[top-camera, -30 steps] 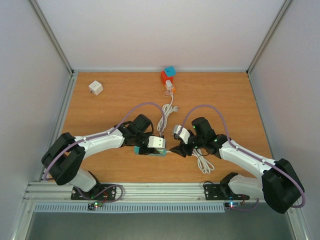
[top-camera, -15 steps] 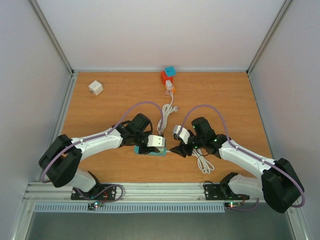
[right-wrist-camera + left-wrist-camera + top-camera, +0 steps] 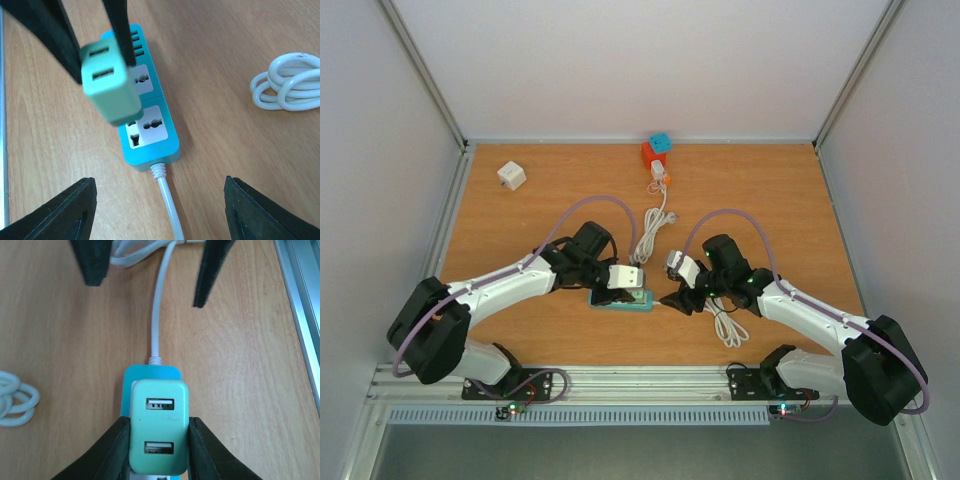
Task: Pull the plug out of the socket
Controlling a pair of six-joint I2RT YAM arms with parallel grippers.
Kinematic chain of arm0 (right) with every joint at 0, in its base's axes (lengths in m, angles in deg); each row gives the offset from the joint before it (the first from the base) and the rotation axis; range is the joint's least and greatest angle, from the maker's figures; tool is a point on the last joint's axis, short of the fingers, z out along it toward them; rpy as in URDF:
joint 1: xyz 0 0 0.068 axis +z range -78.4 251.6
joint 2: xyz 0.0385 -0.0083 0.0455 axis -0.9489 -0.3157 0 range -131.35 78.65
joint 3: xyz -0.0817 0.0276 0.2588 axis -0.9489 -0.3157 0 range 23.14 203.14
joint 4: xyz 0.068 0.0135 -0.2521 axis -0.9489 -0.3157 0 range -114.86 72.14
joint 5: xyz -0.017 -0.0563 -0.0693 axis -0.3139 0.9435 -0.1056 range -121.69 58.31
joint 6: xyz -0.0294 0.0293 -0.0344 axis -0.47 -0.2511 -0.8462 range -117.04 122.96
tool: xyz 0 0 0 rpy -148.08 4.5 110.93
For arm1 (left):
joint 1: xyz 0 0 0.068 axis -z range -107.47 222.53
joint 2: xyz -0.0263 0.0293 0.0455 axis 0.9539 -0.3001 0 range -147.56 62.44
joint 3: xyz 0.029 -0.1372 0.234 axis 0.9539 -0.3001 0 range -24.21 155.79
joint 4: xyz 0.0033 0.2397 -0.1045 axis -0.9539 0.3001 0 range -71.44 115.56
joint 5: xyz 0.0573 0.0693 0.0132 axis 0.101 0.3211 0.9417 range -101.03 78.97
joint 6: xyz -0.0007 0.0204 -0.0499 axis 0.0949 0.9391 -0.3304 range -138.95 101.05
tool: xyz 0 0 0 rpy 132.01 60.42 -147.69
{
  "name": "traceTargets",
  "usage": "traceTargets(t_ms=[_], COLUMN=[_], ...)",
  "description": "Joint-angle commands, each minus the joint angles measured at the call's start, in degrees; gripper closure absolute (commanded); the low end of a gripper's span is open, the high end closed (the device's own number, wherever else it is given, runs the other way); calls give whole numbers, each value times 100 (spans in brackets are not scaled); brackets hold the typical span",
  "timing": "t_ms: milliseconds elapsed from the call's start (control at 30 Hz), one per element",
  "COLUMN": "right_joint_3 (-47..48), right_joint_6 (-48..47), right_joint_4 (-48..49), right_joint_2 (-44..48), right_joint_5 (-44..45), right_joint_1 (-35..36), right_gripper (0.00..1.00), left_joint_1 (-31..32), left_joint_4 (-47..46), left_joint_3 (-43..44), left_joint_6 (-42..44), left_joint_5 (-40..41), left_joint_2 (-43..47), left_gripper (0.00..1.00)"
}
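My left gripper moves outward and to the left in the top view next, freeing the plug beside the white cube, where the tabletop is bare.
A mint-green USB charger plug [image 3: 159, 432] with two USB ports is pinched between my left gripper's [image 3: 159, 450] black fingers [image 3: 112, 450]. It hangs just over the turquoise power strip [image 3: 152, 374]; its prongs are hidden. In the right wrist view the plug [image 3: 107, 85] sits tilted above the strip [image 3: 150, 135], whose white socket faces show. My right gripper [image 3: 160, 210] is open, straddling the strip's white cable [image 3: 167, 200] just short of the strip's end, touching nothing. From above, the left gripper [image 3: 620, 288] is over the strip [image 3: 620, 301], with the right gripper [image 3: 672, 300] beside it.
A coil of white cable [image 3: 725, 325] lies right of the strip, also in the right wrist view [image 3: 287, 82]. A red-and-blue cube adapter [image 3: 657, 150] with a white lead stands at the back. A white cube [image 3: 511, 176] sits back left. The metal rail [image 3: 300, 315] runs along the near edge.
My left arm has drawn back and up with the plug, so more of the turquoise strip shows beneath it. The right arm has stayed in place, open.
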Motion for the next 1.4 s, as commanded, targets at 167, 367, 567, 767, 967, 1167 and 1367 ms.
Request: traceTargets(t_ms=[167,367,567,767,967,1167,1367], right_joint_3=[94,164,449,755,920,946,1033], right_joint_6=[104,164,184,452,611,618,645], right_joint_4=[3,54,-71,23,55,100,65], right_joint_2=[31,106,71,62,35,-93,-187], right_joint_5=[-39,-3,33,249,253,299,266], right_joint_1=[-10,-10,-11,-14,-14,-13,-12], right_gripper=[16,14,12,1,2,1,1], left_joint_1=[-1001,-2007,-3108,-4411,-5475,-6068,-6266], left_joint_4=[160,104,171,-346,-1140,-966,-954], left_joint_3=[314,364,717,1035,1542,2415,2921], left_joint_6=[-394,-794,-1096,-1767,-2827,-3194,-3306], left_joint_5=[-671,-1059,-1512,-2101,-2049,-1748,-1575], left_joint_2=[645,891,696,-188,-1343,-2490,-3079], left_gripper=[74,74,74,74,74,74,74])
